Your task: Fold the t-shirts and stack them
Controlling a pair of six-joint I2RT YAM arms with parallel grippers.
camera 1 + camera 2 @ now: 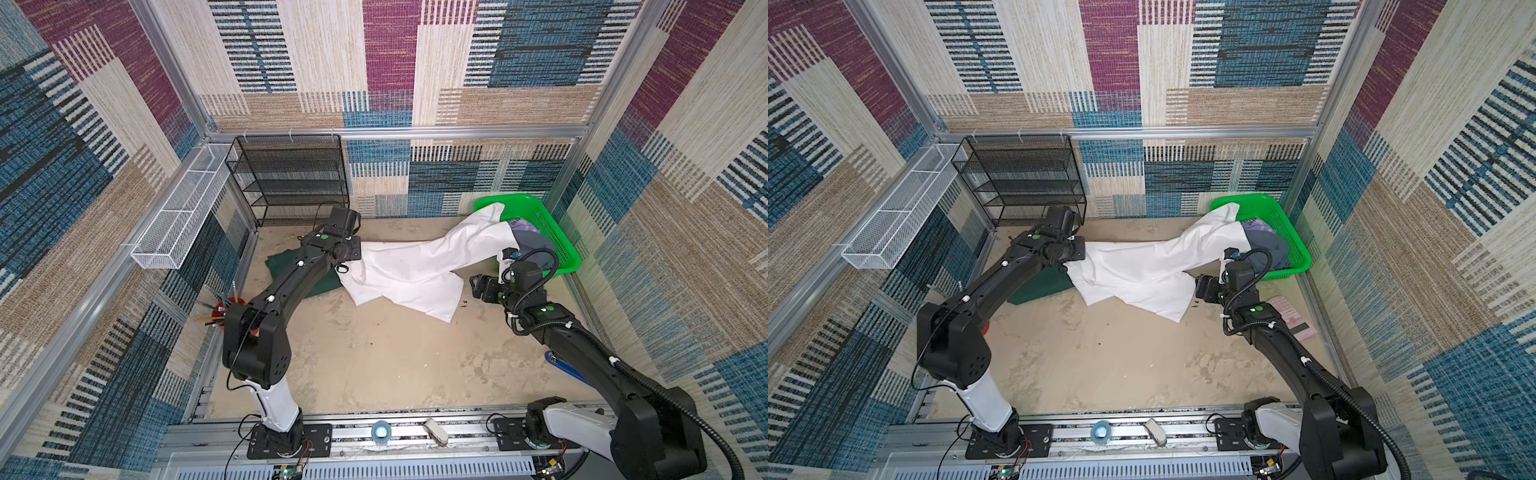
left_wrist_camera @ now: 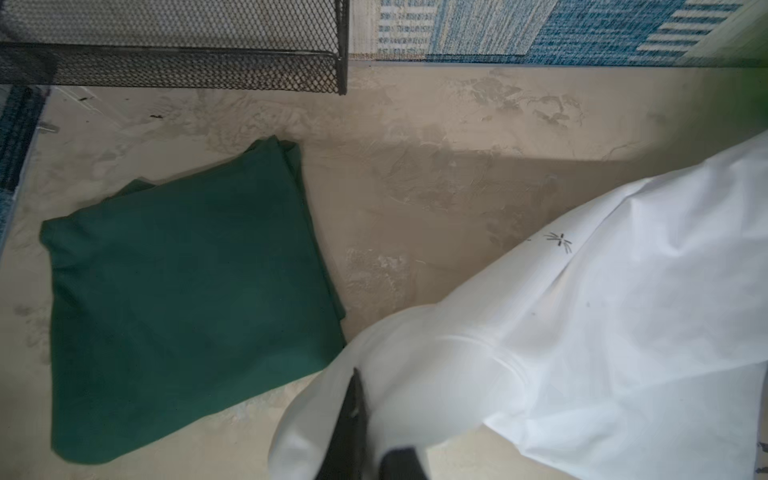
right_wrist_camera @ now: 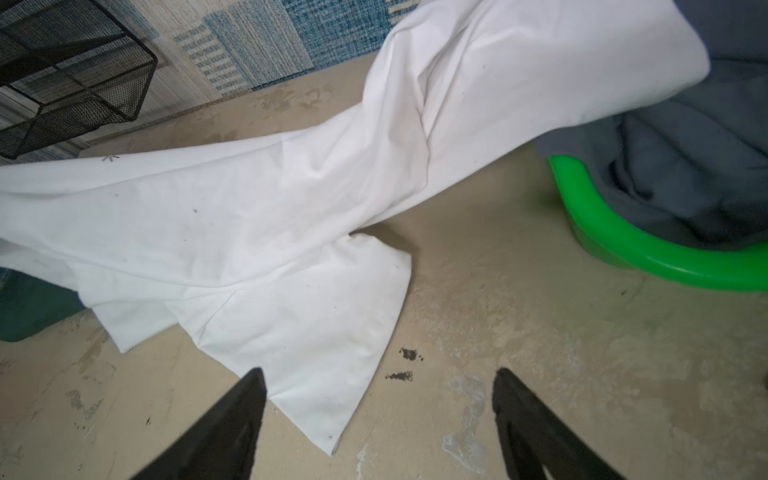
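Note:
My left gripper should next carry the white end outward and let go of it there, clear of the green t-shirt, because the bare tabletop by the shelf is that way.
A large white t-shirt stretches from the green basket across the back of the table toward the left. My left gripper is shut on its left end, and white cloth bulges round the fingers. A folded dark green t-shirt lies flat beside it, partly under the left arm. A grey t-shirt sits in the basket. My right gripper hangs open over bare table at the near corner of the white t-shirt.
A black mesh shelf stands at the back left. A white wire tray hangs on the left wall. A red cup of brushes sits behind the left arm. A pink flat object lies by the right wall.

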